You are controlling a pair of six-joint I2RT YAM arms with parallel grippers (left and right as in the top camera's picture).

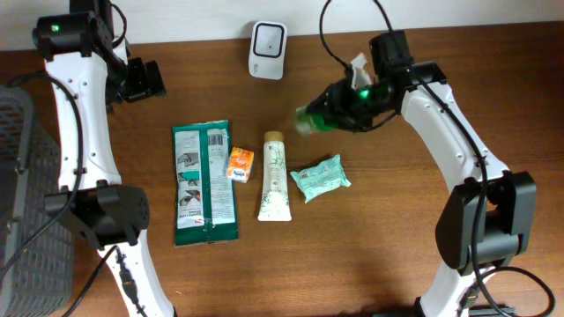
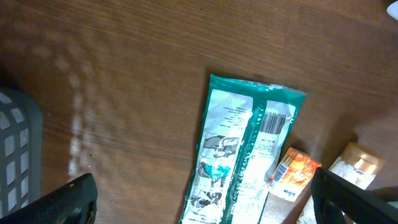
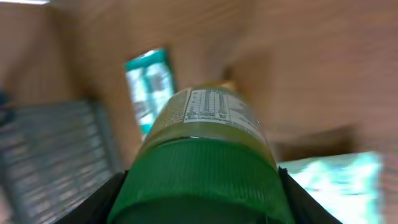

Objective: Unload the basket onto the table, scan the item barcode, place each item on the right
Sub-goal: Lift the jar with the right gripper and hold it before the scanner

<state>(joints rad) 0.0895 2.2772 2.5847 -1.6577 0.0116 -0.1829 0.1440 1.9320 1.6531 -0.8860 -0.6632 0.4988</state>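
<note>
Next, my right gripper moves toward the scanner (image 1: 267,50), then to the right in the overhead view and down. It then releases the jar where bare tabletop leaves room.
My right gripper (image 1: 342,106) is shut on a green-capped jar (image 1: 310,119), held in the air right of the table's middle and blurred by motion. In the right wrist view the wide ribbed green cap (image 3: 202,180) fills the space between the black fingers (image 3: 106,202), and the jar's yellowish body carries a white printed label (image 3: 211,109). No barcode can be made out on it. A white scanner (image 1: 267,50) stands at the back centre. My left gripper (image 1: 141,79) hangs open at the back left, above the table, with nothing in it (image 2: 202,199).
A long green packet (image 1: 205,180) with a barcode (image 2: 273,121), a small orange box (image 1: 240,164), a cream tube (image 1: 275,176) and a teal wipes pack (image 1: 320,178) lie mid-table. A grey basket (image 1: 22,202) stands at the left edge.
</note>
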